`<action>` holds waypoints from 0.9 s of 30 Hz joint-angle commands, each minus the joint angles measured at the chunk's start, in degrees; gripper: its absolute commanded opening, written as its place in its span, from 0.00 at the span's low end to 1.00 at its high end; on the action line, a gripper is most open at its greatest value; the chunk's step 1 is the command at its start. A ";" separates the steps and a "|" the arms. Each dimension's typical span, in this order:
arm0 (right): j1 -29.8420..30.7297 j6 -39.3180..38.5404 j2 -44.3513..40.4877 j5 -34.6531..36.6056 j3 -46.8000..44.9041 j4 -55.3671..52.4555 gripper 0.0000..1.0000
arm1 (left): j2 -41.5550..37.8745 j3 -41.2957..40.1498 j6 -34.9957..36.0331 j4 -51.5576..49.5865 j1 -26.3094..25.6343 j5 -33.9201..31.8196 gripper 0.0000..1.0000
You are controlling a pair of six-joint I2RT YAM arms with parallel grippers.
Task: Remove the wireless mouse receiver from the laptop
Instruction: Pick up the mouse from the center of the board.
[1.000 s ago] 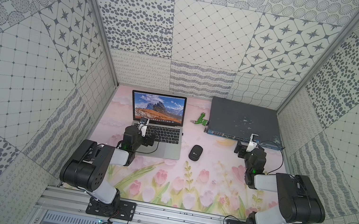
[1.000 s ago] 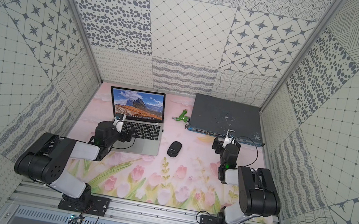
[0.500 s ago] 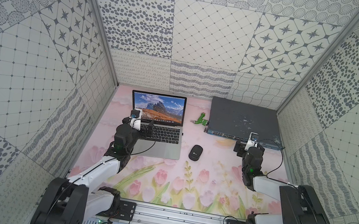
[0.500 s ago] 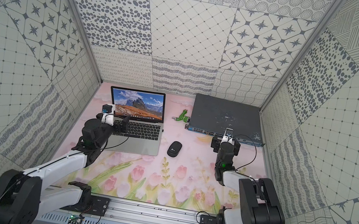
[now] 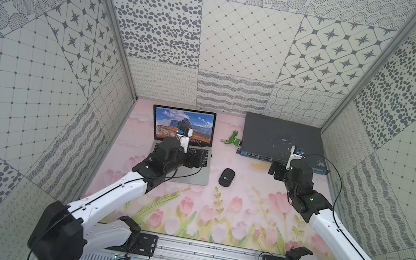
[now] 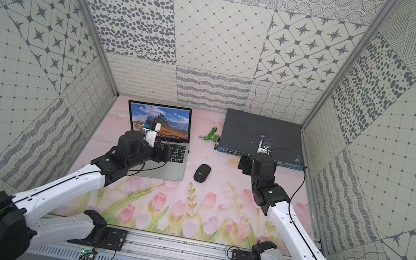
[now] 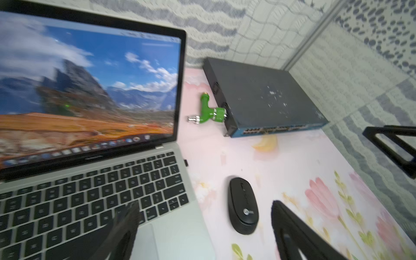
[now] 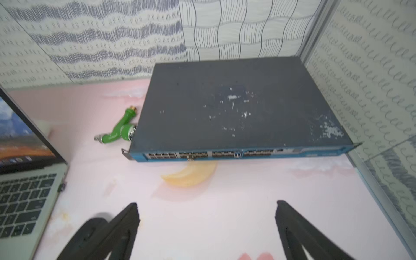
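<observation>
My left gripper is going to move past the laptop's edge, tilt downward and lower around the black mouse's sides, because the mouse lies flat on the mat.
The silver laptop (image 5: 194, 176) stands open at the back left, its mountain wallpaper lit. The wireless mouse receiver (image 5: 211, 155), a tiny black nub, sticks out of the laptop's right edge beside the keyboard; it also shows as the receiver (image 7: 186, 162) in the left wrist view and the receiver (image 8: 62, 186) in the right wrist view. My left gripper (image 5: 195, 160) hovers open over the right half of the keyboard, short of the nub and holding nothing. My right gripper (image 5: 274, 171) hangs open and empty over the mat in front of the network switch.
A black mouse (image 5: 226, 176) lies on the mat just right of the laptop. A dark grey network switch (image 5: 280, 140) fills the back right corner. A green-and-white plug-like part (image 5: 233, 141) rests against its left side. Patterned walls close in on three sides.
My left arm has stretched out, and its gripper has swung right across the keyboard from the laptop's left side. The right arm has also extended, and its gripper has shifted slightly left.
</observation>
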 commanded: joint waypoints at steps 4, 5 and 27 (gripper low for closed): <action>0.09 3.05 -1.23 -2.32 -2.25 -5.64 0.97 | 28.05 24.33 2.91 -33.43 -17.01 -7.23 0.94; 0.08 3.20 -0.96 -2.55 -2.36 -5.72 0.97 | 31.23 27.29 2.72 -35.73 -17.97 -8.04 0.93; -0.02 3.94 0.42 -3.59 -3.09 -5.74 0.97 | 53.54 46.02 -0.44 -45.45 -18.14 -9.72 0.99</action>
